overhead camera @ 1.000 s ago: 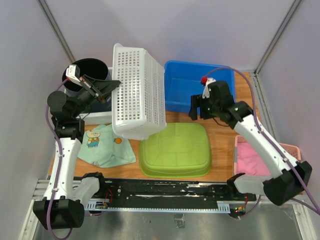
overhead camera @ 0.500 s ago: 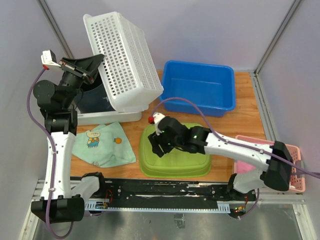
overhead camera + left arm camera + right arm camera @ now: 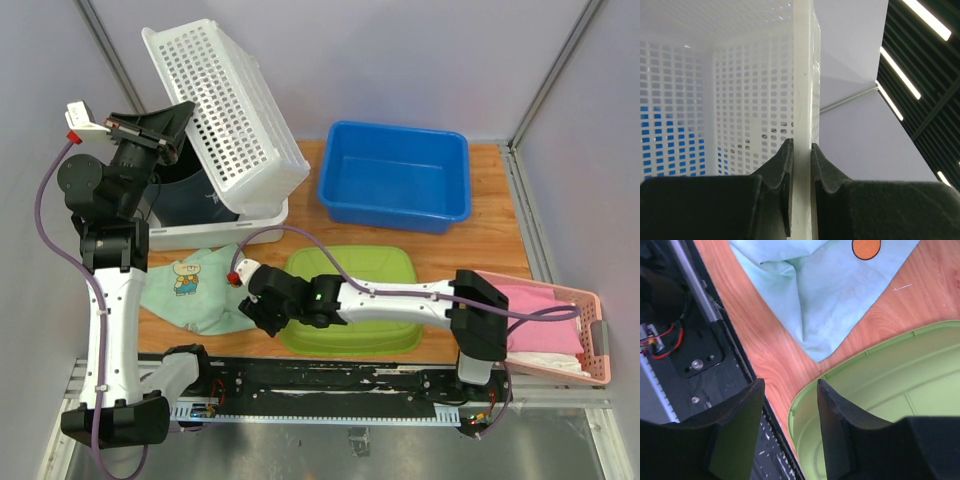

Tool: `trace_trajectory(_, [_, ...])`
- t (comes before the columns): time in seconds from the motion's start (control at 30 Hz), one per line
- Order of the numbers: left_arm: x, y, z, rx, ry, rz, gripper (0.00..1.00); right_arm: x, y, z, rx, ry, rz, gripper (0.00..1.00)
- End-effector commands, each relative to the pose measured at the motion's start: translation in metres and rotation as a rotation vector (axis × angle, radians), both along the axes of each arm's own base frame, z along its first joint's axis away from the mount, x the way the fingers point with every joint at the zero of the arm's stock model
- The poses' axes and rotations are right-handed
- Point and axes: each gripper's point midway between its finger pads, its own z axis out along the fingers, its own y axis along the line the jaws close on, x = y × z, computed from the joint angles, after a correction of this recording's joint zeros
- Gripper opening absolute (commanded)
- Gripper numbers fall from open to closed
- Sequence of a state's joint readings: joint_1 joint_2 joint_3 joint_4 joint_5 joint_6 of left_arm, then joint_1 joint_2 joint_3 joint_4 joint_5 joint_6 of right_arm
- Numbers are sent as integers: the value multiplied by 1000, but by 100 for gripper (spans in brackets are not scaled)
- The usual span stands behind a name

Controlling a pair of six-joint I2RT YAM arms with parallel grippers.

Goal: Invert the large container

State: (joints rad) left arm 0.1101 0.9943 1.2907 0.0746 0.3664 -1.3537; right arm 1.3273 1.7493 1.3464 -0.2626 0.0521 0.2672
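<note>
I will bring my left gripper back and down to the edge of the cloth by the green tub and let go, because the bucket and the tray fill the spot under the basket.
A large white perforated basket (image 3: pixel 225 115) hangs tilted above the back left of the table, its open side facing down and left. My left gripper (image 3: pixel 165 125) is shut on its rim; the left wrist view shows the white rim (image 3: pixel 802 75) pinched between both pads of the left gripper (image 3: pixel 801 150). A green tub (image 3: pixel 370 290) lies bottom-up at the front centre. My right gripper (image 3: pixel 258 312) is open and empty at the tub's front left corner; in the right wrist view the gripper (image 3: pixel 789 385) stands over the tub's corner rim (image 3: pixel 890 385).
A black bucket (image 3: pixel 185 195) and a white tray (image 3: pixel 215 232) sit under the basket. A light green cloth (image 3: pixel 195 290) lies front left, also in the right wrist view (image 3: pixel 825 295). A blue tub (image 3: pixel 395 175) is at the back. A pink basket (image 3: pixel 560 335) is front right.
My left gripper has swung the white basket up and further to the back left. My right arm has swept left and down, from the blue tub across the green tub to its front left corner.
</note>
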Motion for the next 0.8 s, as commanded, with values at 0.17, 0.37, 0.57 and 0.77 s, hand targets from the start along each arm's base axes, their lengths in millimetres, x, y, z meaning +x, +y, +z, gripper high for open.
trace_trajectory(0.17, [-19, 2, 27, 14, -110, 21, 0, 22, -57, -45, -205, -81, -115, 46])
trace_trajectory(0.37, [-16, -8, 16, 9, -107, -54, 0, 24, -116, -56, -275, -75, -175, 46])
trace_trajectory(0.57, [-20, -31, -1, 99, -82, -198, 0, 17, -132, -39, -284, -72, -154, 47])
trace_trajectory(0.77, [-45, -57, -50, 204, -14, -383, 0, 24, -155, 21, -140, -133, -252, 64])
